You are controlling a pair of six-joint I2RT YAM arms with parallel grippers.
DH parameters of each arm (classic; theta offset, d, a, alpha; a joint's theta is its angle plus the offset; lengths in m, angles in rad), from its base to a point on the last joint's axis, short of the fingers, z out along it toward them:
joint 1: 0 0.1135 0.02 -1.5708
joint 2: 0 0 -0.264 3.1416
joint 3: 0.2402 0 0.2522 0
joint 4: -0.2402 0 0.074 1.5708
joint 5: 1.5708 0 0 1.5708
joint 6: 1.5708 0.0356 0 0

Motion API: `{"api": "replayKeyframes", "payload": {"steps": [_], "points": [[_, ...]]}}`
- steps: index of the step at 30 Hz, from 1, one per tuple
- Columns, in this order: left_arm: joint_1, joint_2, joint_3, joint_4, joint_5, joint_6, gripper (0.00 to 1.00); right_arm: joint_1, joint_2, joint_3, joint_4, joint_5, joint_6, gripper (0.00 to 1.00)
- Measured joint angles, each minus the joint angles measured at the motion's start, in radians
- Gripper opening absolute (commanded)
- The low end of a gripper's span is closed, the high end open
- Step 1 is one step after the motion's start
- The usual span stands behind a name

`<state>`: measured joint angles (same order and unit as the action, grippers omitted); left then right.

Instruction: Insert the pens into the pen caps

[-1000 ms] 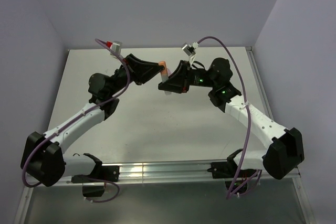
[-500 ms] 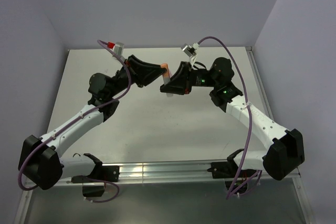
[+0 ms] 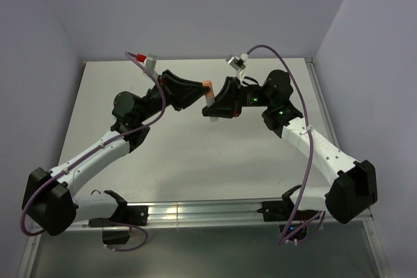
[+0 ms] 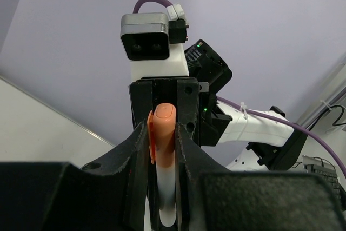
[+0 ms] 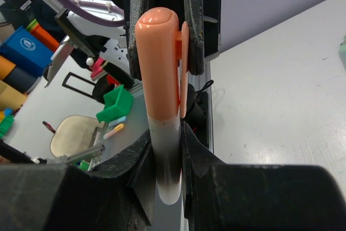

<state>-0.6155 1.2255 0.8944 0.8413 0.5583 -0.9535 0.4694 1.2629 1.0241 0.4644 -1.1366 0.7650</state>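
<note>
My right gripper is holding the pale barrel [image 4: 166, 187], and the orange cap covers its end. It needs to move away from the left gripper next, turn downward, lower the pen and release it on the tabletop.
A pale pen [image 3: 209, 103] with an orange cap [image 3: 207, 86] on its far end is held in the air over the middle back of the table, between both grippers. My left gripper [image 3: 203, 89] is shut on the orange cap [image 4: 162, 133]; the pale barrel [image 4: 166, 187] runs down between its fingers. My right gripper [image 3: 212, 105] is shut on the pale barrel [image 5: 166, 160], with the capped end [image 5: 159, 63] sticking up between the left fingers [image 5: 135, 31]. The two grippers face each other, almost touching. A pink pen and its cap are hidden, and only a bit of a pale green pen shows, at the right wrist view's right edge.
The grey table [image 3: 195, 161] has a metal rail [image 3: 195, 211] along its near edge and walls at the back and sides. A pale green bit [image 5: 344, 47] shows on the table at the right wrist view's edge. A green bin [image 5: 116, 104] stands off the table.
Both grippers have shifted a little to the right with the pen, and the left gripper has stayed about as close to the right one as before.
</note>
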Motion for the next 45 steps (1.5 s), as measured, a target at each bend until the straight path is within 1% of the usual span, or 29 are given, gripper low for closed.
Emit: {"api": "replayKeyframes", "payload": {"steps": [9, 11, 13, 14, 16, 20, 21, 23, 24, 26, 30, 35, 38, 40, 41, 42, 44, 45], "points": [[-0.019, 0.0, 0.008, -0.025, -0.024, 0.031, 0.0, -0.013, 0.005, 0.0, 0.003, -0.027, 0.0, 0.0], [-0.022, -0.003, 0.022, -0.069, -0.035, 0.052, 0.01, -0.014, 0.01, 0.001, -0.002, -0.026, -0.005, 0.0], [-0.027, -0.01, 0.039, -0.123, -0.055, 0.075, 0.14, -0.014, 0.016, 0.006, -0.019, -0.02, -0.019, 0.0], [-0.029, -0.013, 0.047, -0.152, -0.073, 0.083, 0.17, -0.014, 0.018, 0.014, -0.038, -0.011, -0.031, 0.0], [-0.031, -0.019, 0.071, -0.211, -0.106, 0.1, 0.28, -0.014, 0.019, 0.027, -0.073, 0.012, -0.053, 0.0], [-0.026, -0.042, 0.105, -0.337, -0.175, 0.121, 0.35, 0.002, 0.016, 0.035, -0.128, 0.084, -0.083, 0.0], [-0.018, -0.047, 0.11, -0.368, -0.182, 0.121, 0.38, 0.007, 0.013, 0.035, -0.148, 0.111, -0.095, 0.0], [0.01, -0.055, 0.125, -0.425, -0.191, 0.119, 0.41, 0.009, 0.009, 0.035, -0.191, 0.167, -0.115, 0.0], [0.031, -0.059, 0.137, -0.455, -0.196, 0.118, 0.45, 0.006, 0.008, 0.036, -0.22, 0.204, -0.126, 0.0], [0.081, -0.07, 0.164, -0.502, -0.224, 0.116, 0.5, -0.001, 0.009, 0.036, -0.28, 0.268, -0.148, 0.0], [0.184, -0.102, 0.209, -0.579, -0.301, 0.101, 0.51, -0.023, 0.038, 0.04, -0.381, 0.367, -0.191, 0.0], [0.267, -0.156, 0.212, -0.672, -0.372, 0.091, 0.5, -0.07, 0.183, 0.124, -0.532, 0.521, -0.253, 0.0], [0.293, -0.177, 0.212, -0.74, -0.408, 0.091, 0.48, -0.104, 0.299, 0.229, -0.634, 0.613, -0.288, 0.07], [0.306, -0.189, 0.211, -0.786, -0.428, 0.091, 0.47, -0.129, 0.405, 0.328, -0.71, 0.675, -0.316, 0.16], [0.309, -0.193, 0.209, -0.805, -0.435, 0.091, 0.47, -0.138, 0.452, 0.366, -0.731, 0.702, -0.328, 0.25], [0.312, -0.198, 0.205, -0.819, -0.443, 0.092, 0.47, -0.146, 0.488, 0.395, -0.752, 0.724, -0.338, 0.32], [0.32, -0.216, 0.192, -0.855, -0.453, 0.092, 0.47, -0.162, 0.58, 0.46, -0.799, 0.773, -0.355, 0.43], [0.323, -0.224, 0.185, -0.872, -0.456, 0.093, 0.47, -0.168, 0.619, 0.483, -0.814, 0.792, -0.36, 0.56]]}}
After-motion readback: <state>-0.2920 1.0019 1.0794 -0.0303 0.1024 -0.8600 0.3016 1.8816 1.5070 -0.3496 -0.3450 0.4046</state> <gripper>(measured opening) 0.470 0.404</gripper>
